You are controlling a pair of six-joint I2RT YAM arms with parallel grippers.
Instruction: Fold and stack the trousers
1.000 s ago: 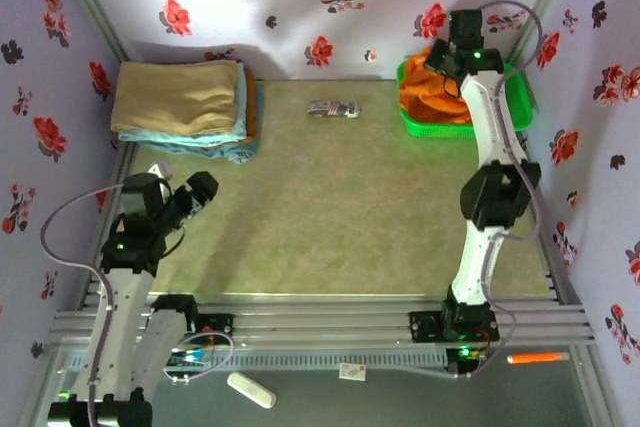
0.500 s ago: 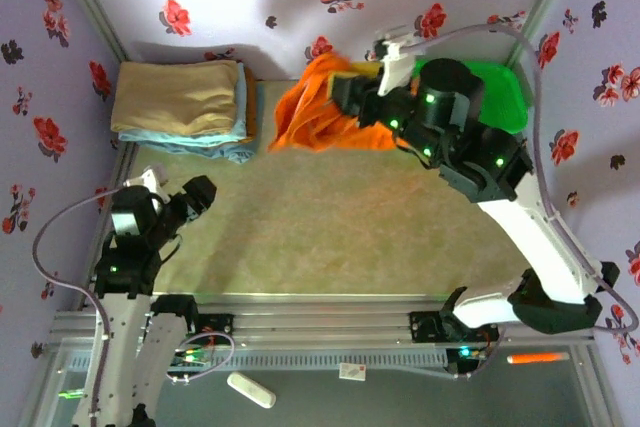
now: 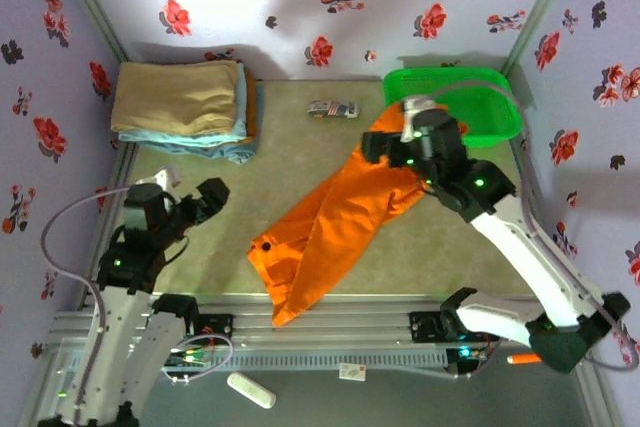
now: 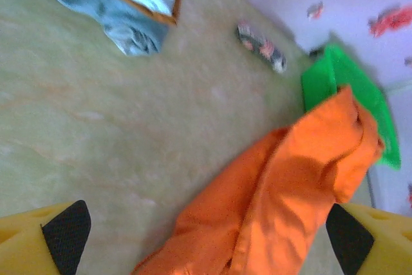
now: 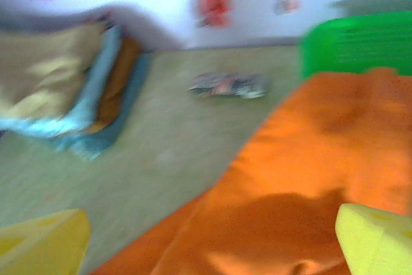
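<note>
The lower part of the trousers lies apart from my open left gripper, so the gripper should next move across the bare tabletop and down onto the trousers' long edge facing it.
The bright orange trousers lie spread in a long diagonal on the table, from beside the green basket down to the near edge. They also show in the left wrist view and the right wrist view. My right gripper hovers over their upper end, jaws wide open with nothing between them. My left gripper stands open at the left, short of the trousers' lower end and apart from the cloth.
A green basket stands at the back right. A stack of folded tan, light blue and orange cloths sits in the back left corner. A small patterned object lies near the back wall.
The right arm swung the trousers out of the basket onto the table and let go, its jaws opening wide. The left gripper opened a little wider.
</note>
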